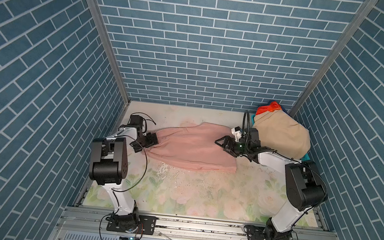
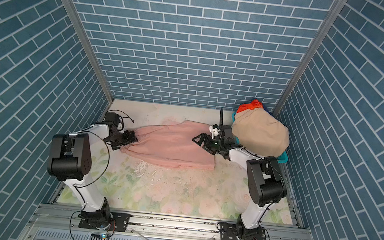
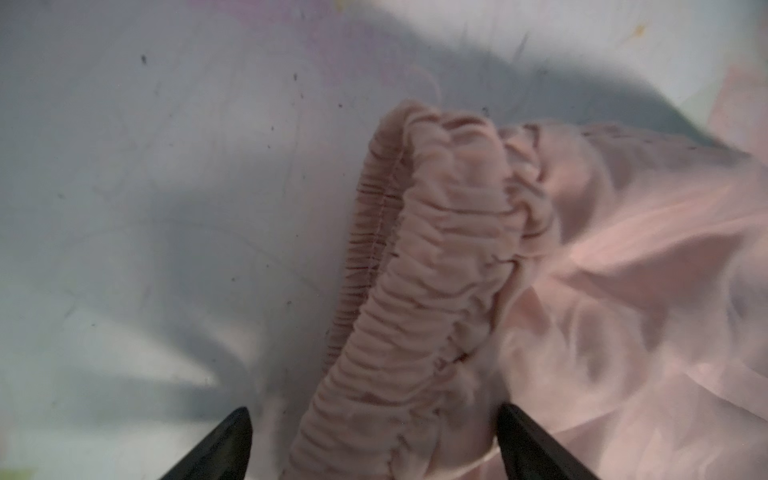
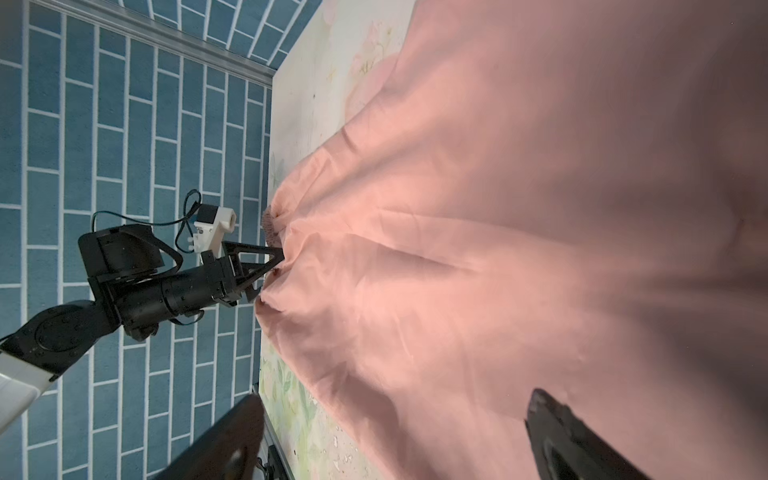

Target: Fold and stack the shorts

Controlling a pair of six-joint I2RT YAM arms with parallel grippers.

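Note:
My left gripper will next go down onto the gathered, ruffled elastic waistband of the shorts and close, because that waistband lies just below, already between its open fingers.
The pale pink shorts (image 1: 195,147) (image 2: 171,145) lie spread across the middle of the table, waist to the left. My left gripper (image 1: 149,143) (image 2: 130,139) is at that waist. In the left wrist view it (image 3: 378,440) stands open, its two dark fingertips (image 3: 232,440) wide apart with the gathered elastic waistband (image 3: 436,270) between them. My right gripper (image 1: 222,144) (image 2: 199,142) hangs open over the shorts' right half, with pink cloth (image 4: 498,208) beneath its tips (image 4: 395,432). The beige shorts (image 1: 281,137) (image 2: 261,132) are heaped at the back right, with the orange-red shorts (image 1: 268,108) (image 2: 252,106) peeking out behind.
A teal basket (image 1: 305,157) (image 2: 283,157) sits in the back right corner under the beige heap. Blue brick-patterned walls close in the table on three sides. The floral tabletop (image 1: 202,194) runs forward to the metal rail where both arm bases stand.

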